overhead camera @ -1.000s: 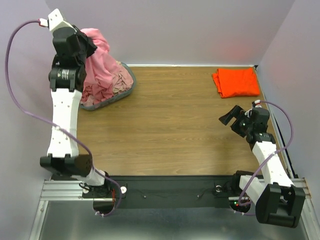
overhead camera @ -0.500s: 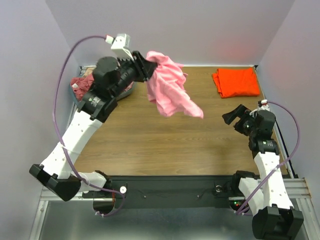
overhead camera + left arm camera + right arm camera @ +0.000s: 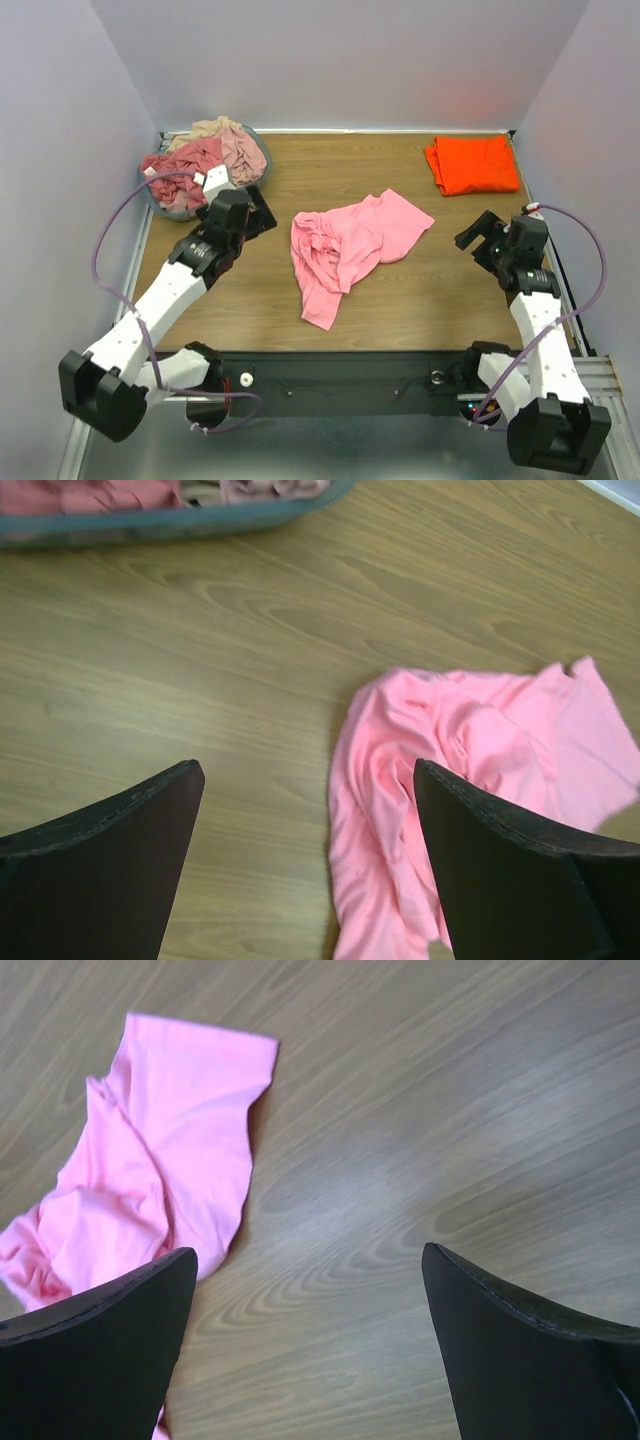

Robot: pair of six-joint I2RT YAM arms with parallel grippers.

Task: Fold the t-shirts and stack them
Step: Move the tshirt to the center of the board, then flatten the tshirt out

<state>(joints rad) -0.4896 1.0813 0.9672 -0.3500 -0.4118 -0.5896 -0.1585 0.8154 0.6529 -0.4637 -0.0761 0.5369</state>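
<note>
The robot's left gripper needs to lower back and to the right in the top view onto the pink shirt's near end (image 3: 312, 308), as this lies below the gripper, toward the robot's base.
A light pink t-shirt (image 3: 350, 245) lies crumpled in the middle of the wooden table, also in the left wrist view (image 3: 470, 780) and the right wrist view (image 3: 160, 1180). A folded bright orange t-shirt (image 3: 472, 164) rests at the back right. More t-shirts, dusty rose (image 3: 185, 165) and beige (image 3: 215, 128), fill the basket. My left gripper (image 3: 262, 217) hovers left of the pink shirt, open and empty (image 3: 308, 770). My right gripper (image 3: 478, 235) is open and empty over bare wood right of the shirt (image 3: 310, 1255).
The grey-blue oval basket (image 3: 165, 208) sits at the back left corner, its rim in the left wrist view (image 3: 150, 525). Purple walls close in the table on three sides. A black rail (image 3: 340, 375) with both arm bases runs along the near edge.
My left arm swung the pink shirt out of the basket, carried it right, let it drop on the table and drew back to its left. The right gripper shifted slightly.
</note>
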